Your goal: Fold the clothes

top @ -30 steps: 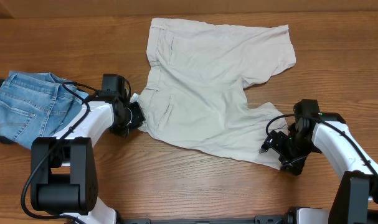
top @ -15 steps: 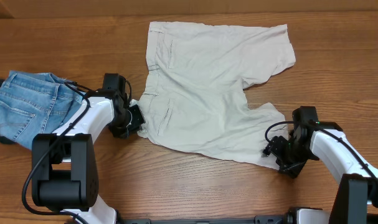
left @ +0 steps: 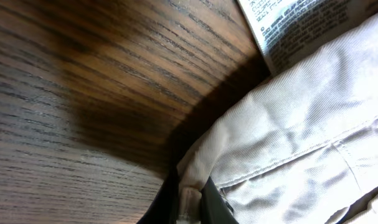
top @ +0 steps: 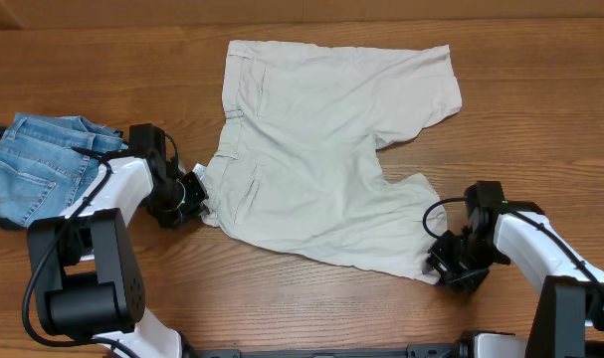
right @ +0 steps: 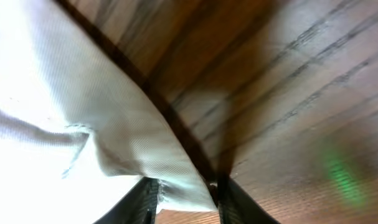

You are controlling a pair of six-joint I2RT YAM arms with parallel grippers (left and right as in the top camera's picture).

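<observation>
The left gripper carries the pinched lower corner almost straight up next and releases it high above the table, since both legs lie spread flat.
The pale beige shorts (top: 321, 149) lie spread flat across the middle of the table, waistband to the left. My left gripper (top: 197, 191) is shut on the lower waistband corner; the wrist view shows a fold of beige cloth (left: 301, 124) pinched between the dark fingers (left: 190, 202). My right gripper (top: 443, 267) sits at the lower right leg's hem corner. There the jaws stand narrowed but apart, with the hem (right: 83, 93) lying loose between the fingers (right: 187, 199). The light-blue jeans (top: 38, 169) lie bunched at the far left.
A white care label (left: 294, 25) sticks out of the waistband by my left gripper. The arm bases (top: 83, 288) stand at the near edge on both sides. Bare wood (top: 540, 119) lies right of the shorts.
The shorts have slid left, drawn by my left gripper, which moved toward the jeans. My right gripper moved down and slightly to the front onto the hem corner and its jaws have narrowed.
</observation>
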